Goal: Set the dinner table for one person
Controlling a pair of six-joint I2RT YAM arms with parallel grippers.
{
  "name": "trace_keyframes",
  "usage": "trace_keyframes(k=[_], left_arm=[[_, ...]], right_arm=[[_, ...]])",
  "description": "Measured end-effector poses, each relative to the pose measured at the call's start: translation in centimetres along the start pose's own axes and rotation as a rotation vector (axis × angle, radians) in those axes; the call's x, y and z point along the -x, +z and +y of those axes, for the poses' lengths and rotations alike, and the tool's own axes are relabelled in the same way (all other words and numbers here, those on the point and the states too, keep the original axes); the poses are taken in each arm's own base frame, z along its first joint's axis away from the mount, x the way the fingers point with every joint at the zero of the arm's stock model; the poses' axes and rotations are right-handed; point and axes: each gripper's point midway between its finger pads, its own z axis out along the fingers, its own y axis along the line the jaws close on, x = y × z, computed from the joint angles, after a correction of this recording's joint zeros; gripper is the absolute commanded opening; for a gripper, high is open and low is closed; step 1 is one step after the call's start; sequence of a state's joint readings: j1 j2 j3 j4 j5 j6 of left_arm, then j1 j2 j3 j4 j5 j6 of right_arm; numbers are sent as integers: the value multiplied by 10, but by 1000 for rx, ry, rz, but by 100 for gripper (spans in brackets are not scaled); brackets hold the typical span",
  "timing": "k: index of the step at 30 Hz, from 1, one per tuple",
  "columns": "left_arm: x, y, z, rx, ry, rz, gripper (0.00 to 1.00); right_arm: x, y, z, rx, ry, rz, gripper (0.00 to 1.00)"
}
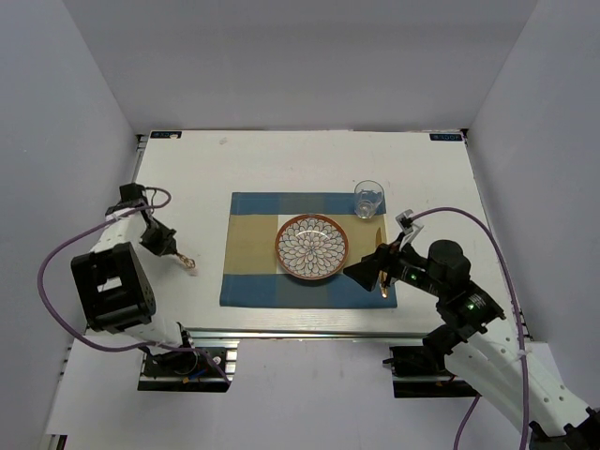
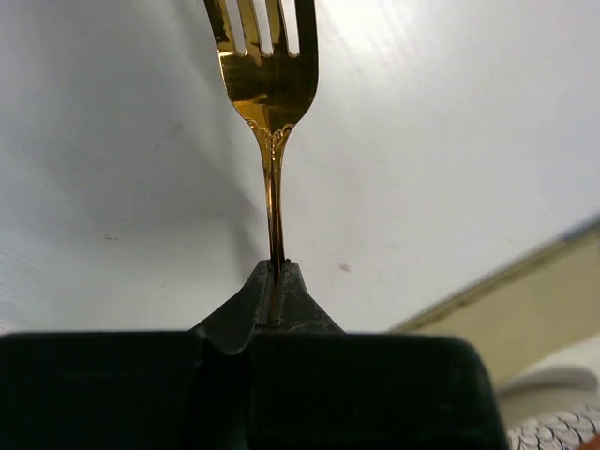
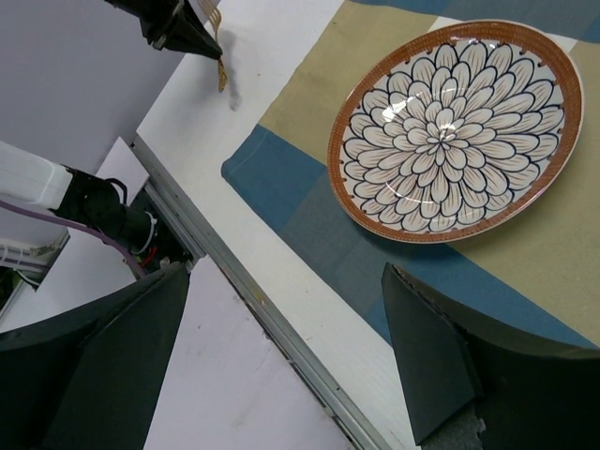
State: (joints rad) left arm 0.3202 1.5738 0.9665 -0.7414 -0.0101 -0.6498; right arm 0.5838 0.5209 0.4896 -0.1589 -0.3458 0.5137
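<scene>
My left gripper will next move across and down to let go of the fork (image 1: 188, 263), because the placemat's bare tan end (image 1: 247, 251) is below it, to its right in the top view.
The white dinner table (image 1: 309, 169) carries a blue-and-tan checked placemat (image 1: 251, 255) with a flower-patterned plate (image 1: 311, 247) on it. My left gripper (image 1: 174, 249) is shut on the handle of a gold fork (image 1: 188, 263), held over bare table left of the placemat. In the left wrist view my left gripper (image 2: 275, 274) pinches the fork (image 2: 270, 94), tines pointing away. My right gripper (image 1: 367, 266) is open and empty over the placemat's front right part. In the right wrist view my right gripper (image 3: 284, 272) hangs above the front edge, near the plate (image 3: 450, 131).
A clear glass (image 1: 368, 199) stands at the placemat's back right corner. A gold utensil (image 1: 382, 279) lies on the placemat right of the plate, partly under my right gripper. A metal rail (image 3: 267, 314) runs along the table's near edge. Grey walls enclose three sides.
</scene>
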Motion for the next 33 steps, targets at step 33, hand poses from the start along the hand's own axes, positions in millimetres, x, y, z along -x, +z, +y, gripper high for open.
trace_keyframes(k=[33], left_arm=[[-137, -21, -134, -229, 757, 180, 0]], right_arm=[[32, -38, 6, -140, 21, -80, 89]])
